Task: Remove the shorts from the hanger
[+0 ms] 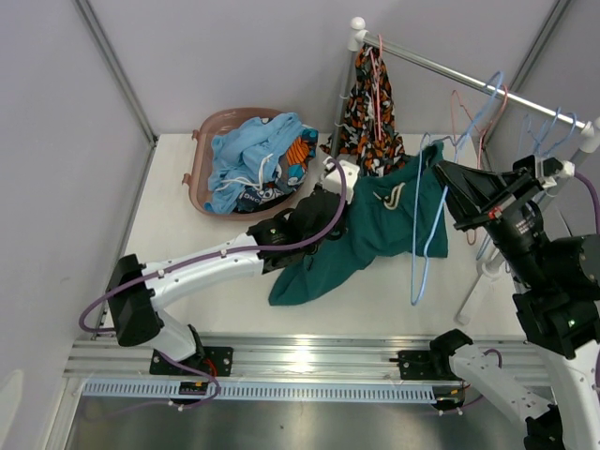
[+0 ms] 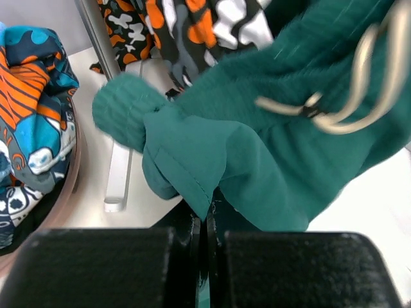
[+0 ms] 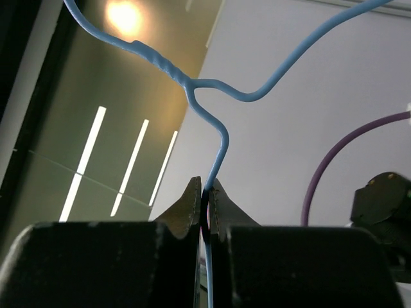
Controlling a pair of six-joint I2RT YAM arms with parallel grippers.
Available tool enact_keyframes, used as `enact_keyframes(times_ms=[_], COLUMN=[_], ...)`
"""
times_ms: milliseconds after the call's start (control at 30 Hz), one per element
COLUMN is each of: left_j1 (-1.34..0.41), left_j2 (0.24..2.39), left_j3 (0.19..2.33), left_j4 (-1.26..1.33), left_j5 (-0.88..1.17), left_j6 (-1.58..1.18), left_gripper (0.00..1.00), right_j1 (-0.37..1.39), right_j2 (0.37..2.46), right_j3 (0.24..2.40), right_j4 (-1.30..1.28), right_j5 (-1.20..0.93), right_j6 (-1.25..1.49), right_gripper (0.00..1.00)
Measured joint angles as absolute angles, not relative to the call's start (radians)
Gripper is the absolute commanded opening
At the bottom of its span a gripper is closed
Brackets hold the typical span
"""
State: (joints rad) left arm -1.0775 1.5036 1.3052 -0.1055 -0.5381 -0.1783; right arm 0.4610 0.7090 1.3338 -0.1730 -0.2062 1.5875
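Observation:
The hook of the blue hanger [image 1: 419, 234] is not on the bar yet. My right gripper needs to move outward next and let go of the hanger on the part of the bar beside the camouflage shorts.
The teal green shorts [image 1: 375, 230] with a cream drawstring are held up above the table, one end bunched at my left gripper [image 1: 314, 220]. In the left wrist view my gripper [image 2: 207, 218] is shut on a fold of these shorts [image 2: 270, 147]. My right gripper [image 1: 448, 187] is shut on a blue wire hanger [image 1: 419, 234] that hangs over the shorts' right edge. In the right wrist view the hanger [image 3: 212, 96] runs between my shut fingers [image 3: 207, 192]. The camouflage shorts [image 1: 370, 112] hang from the rail on a pink hanger. The plain black shorts do not show.
A pink basket [image 1: 211, 127] at the back left holds the light blue shorts [image 1: 248, 155] and the patterned shorts [image 1: 298, 155]. The clothes rail [image 1: 450, 70] carries several empty wire hangers [image 1: 548, 131]. Its pole [image 2: 99, 32] and foot [image 2: 119, 173] stand close to my left gripper.

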Motion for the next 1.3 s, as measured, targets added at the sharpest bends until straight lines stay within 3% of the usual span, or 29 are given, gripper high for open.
enact_keyframes(times_ms=[400, 667, 867, 1300], left_j1=[-1.08, -1.238, -1.357, -1.405], left_j2=[1.509, 1.168, 0.958, 0.848], left_j3=[1.323, 1.193, 1.155, 0.979], left_j4=[-0.215, -0.348, -0.472, -0.66], left_j5=[-0.548, -0.65, -0.767, -0.846], left_j6=[-0.199, -0.274, -0.367, -0.526], left_gripper=[0.0, 0.0, 0.0, 0.0], right_j1=[0.461, 0.461, 0.414, 0.173], right_j2=[0.73, 0.739, 0.871, 1.142], right_j3=[1.304, 1.265, 1.251, 1.243], right_j4=[-0.097, -0.12, -0.082, 0.11], right_j5=[-0.223, -0.162, -0.165, -0.27], right_j6=[1.669, 1.475, 1.323, 1.29], right_gripper=[0.0, 0.0, 0.0, 0.0])
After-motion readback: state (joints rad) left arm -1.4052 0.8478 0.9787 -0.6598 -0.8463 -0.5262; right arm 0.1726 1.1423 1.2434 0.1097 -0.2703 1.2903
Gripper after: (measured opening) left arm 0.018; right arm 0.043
